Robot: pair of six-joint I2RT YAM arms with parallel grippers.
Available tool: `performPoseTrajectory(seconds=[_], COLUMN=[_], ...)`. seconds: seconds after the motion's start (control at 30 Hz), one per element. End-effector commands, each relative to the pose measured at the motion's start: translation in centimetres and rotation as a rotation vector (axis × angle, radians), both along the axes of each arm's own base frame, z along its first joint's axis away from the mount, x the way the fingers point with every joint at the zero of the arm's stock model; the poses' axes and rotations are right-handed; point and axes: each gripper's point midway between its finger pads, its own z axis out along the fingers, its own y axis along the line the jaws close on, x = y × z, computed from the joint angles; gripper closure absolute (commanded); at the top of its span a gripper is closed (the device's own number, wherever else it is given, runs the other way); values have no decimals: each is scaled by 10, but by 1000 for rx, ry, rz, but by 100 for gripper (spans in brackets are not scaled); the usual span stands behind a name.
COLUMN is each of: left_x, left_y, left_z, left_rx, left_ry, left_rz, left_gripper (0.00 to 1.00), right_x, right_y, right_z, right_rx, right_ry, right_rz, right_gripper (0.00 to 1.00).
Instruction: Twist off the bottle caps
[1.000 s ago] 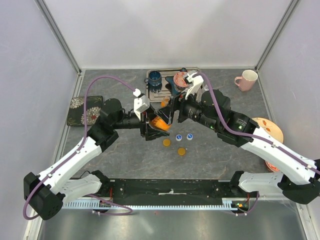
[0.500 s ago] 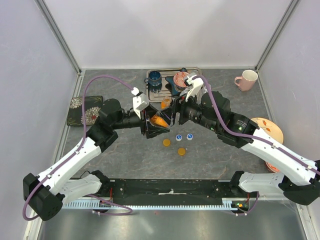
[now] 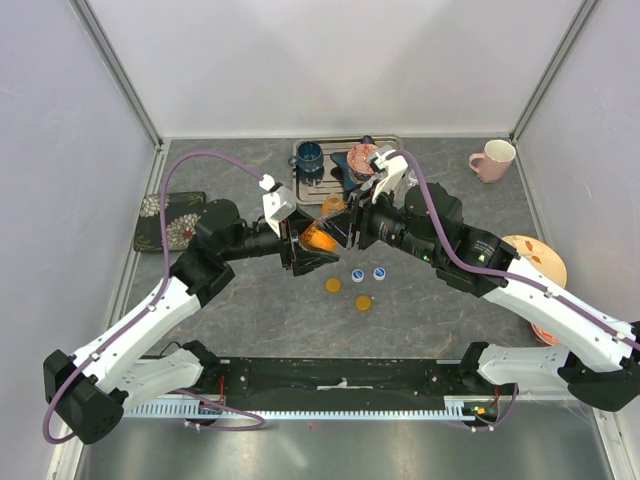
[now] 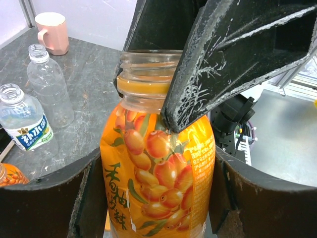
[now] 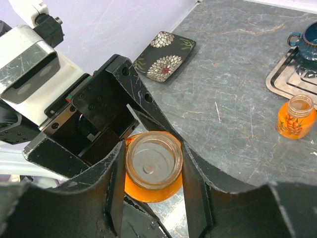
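The right gripper moves the uncapped bottle down and to the left in the top view next, then releases it on the bare table below, by the tray's corner.
My left gripper (image 4: 156,166) is shut on the body of an orange-liquid bottle (image 4: 158,178), held tilted above the table (image 3: 320,237). Its neck (image 5: 153,161) is open, with no cap on it. My right gripper (image 5: 152,163) has both jaws pressed against that neck, one on each side. On the table below lie two orange caps (image 3: 333,285) (image 3: 363,302) and two blue caps (image 3: 357,274) (image 3: 379,271). A second orange bottle (image 5: 296,116) stands open nearby. Two clear bottles, one plain (image 4: 48,84) and one with a blue-white label (image 4: 22,121), also stand open.
A metal tray (image 5: 282,79) at the back holds a blue mug (image 3: 309,156). A pink mug (image 3: 492,158) stands at the back right. A black floral dish (image 3: 168,220) lies at the left, an orange plate (image 3: 548,262) at the right.
My right gripper's jaws have closed in onto the bottle's open neck. The held bottle and my left gripper have shifted slightly toward the back.
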Motion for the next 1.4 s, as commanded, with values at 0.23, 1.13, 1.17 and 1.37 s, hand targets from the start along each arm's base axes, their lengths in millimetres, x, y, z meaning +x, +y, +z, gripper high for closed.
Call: performPoseTrajectory(seconds=[0.23, 1.13, 1.17, 1.37], left_x=[34, -5, -5, -8], left_y=[31, 206, 207, 205], left_z=[-9, -81, -81, -79], left_rx=[45, 12, 8, -2], left_ry=[118, 431, 428, 422], left_rz=[332, 1134, 1135, 1117], left_gripper=[1, 1, 1, 1], right_x=[10, 191, 195, 215], right_y=[-6, 72, 73, 95], right_z=[24, -163, -168, -204], right_rx=[19, -425, -428, -393], right_ry=[-82, -208, -209, -183], right_rz=[-49, -563, -578, -606], right_gripper=[100, 100, 100, 100])
